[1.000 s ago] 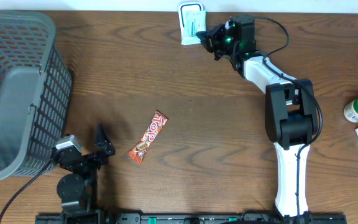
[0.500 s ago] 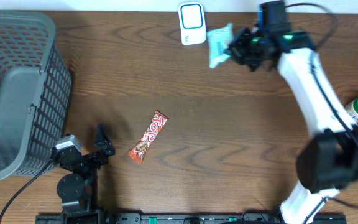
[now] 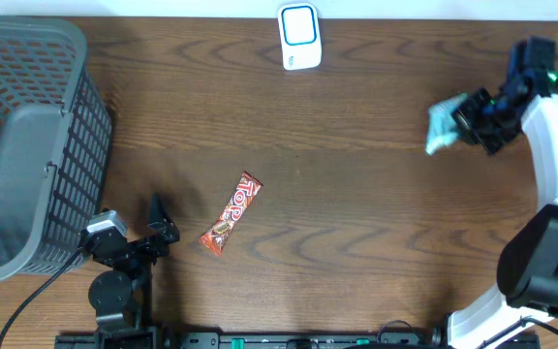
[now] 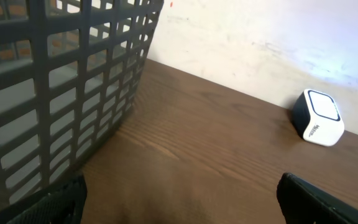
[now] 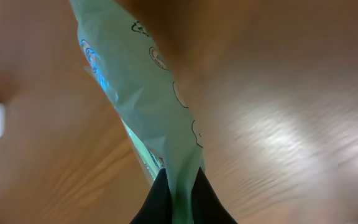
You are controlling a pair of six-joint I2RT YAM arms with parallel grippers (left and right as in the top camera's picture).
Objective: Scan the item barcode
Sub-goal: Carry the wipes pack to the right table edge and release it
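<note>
My right gripper should next move down and back, to the right in the overhead view, toward the table's side, because the pale green packet (image 3: 441, 127) is hanging above the wood.
My right gripper (image 3: 469, 116) is shut on a pale green packet (image 3: 441, 127), which it holds above the table at the right side, well away from the white barcode scanner (image 3: 298, 37) at the back edge. In the right wrist view the packet (image 5: 143, 93) hangs pinched between the dark fingertips of that gripper (image 5: 180, 194). At the front left, my left gripper (image 3: 160, 222) rests open with nothing in it. From the left wrist, the open left gripper (image 4: 179, 200) looks out at bare table, with the scanner (image 4: 319, 118) far ahead.
A grey mesh basket (image 3: 27, 145) fills the left side of the table and shows close by as the basket (image 4: 55, 93) in the left wrist view. A red candy bar (image 3: 232, 213) lies on the wood near the left gripper.
The right arm has swung from the scanner at the back toward the right side, carrying the green packet with it. The left arm has not moved.
</note>
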